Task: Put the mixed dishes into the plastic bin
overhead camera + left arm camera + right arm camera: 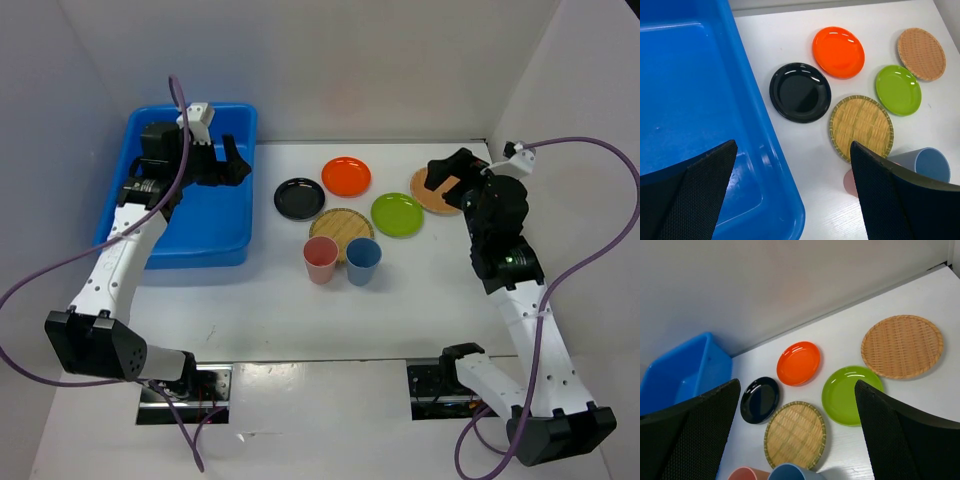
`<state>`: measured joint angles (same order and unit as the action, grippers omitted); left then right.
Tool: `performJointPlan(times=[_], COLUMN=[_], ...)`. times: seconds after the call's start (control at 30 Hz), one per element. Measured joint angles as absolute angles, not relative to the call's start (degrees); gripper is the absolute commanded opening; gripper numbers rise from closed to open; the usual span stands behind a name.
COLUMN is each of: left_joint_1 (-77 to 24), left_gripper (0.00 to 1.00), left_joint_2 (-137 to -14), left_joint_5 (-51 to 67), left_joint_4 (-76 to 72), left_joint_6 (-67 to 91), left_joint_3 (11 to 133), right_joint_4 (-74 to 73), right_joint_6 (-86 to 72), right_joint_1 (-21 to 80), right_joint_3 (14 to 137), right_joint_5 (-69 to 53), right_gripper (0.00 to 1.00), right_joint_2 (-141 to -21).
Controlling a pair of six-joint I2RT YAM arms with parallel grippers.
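The left gripper should next swing back and down to the right in the top view onto the pink cup's bin-side rim (305, 249), since the pink cup stands open below it.
The blue plastic bin (200, 225) stands at the far left with nothing showing inside. My left gripper (222, 160) hovers open over its right side. To its right lie a black plate (299, 198), an orange plate (346, 176), a lime green plate (397, 214) and a green-rimmed woven plate (347, 228). A pink cup (320, 258) and a blue cup (363, 260) stand upright just in front of them. My right gripper (445, 178) hangs open above the second tan woven plate (425, 197), partly hiding it. Neither gripper holds anything.
White walls close off the back and both sides. The bin's right rim (747, 75) runs close to the black plate (800, 92). Purple cables loop from both arms. The arm bases sit at the near table edge.
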<state>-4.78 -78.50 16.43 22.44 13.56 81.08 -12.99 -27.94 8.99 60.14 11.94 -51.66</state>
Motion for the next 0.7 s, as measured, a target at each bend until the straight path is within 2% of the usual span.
performJointPlan(times=[0.2, 0.43, 0.7], left_joint_1=[-7.1, -8.8, -17.0], left_gripper=[1.0, 1.0, 1.0], left_joint_2=[-78.9, -80.9, -81.4], left_joint_5=[15.4, 20.5, 26.5], left_joint_4=[22.8, 22.3, 20.6], left_joint_6=[13.2, 11.9, 11.7], left_joint_3=[81.2, 81.8, 81.8], right_joint_4=[-14.6, -17.1, -19.8], right_joint_6=[-26.2, -24.3, -23.7], right_joint_1=[9.0, 9.0, 9.0], right_joint_3=[59.5, 59.6, 59.5], right_joint_5=[9.8, 5.2, 2.5], right_gripper=[0.99, 0.99, 0.99], right_joint_2=[-51.7, -53.9, -56.1])
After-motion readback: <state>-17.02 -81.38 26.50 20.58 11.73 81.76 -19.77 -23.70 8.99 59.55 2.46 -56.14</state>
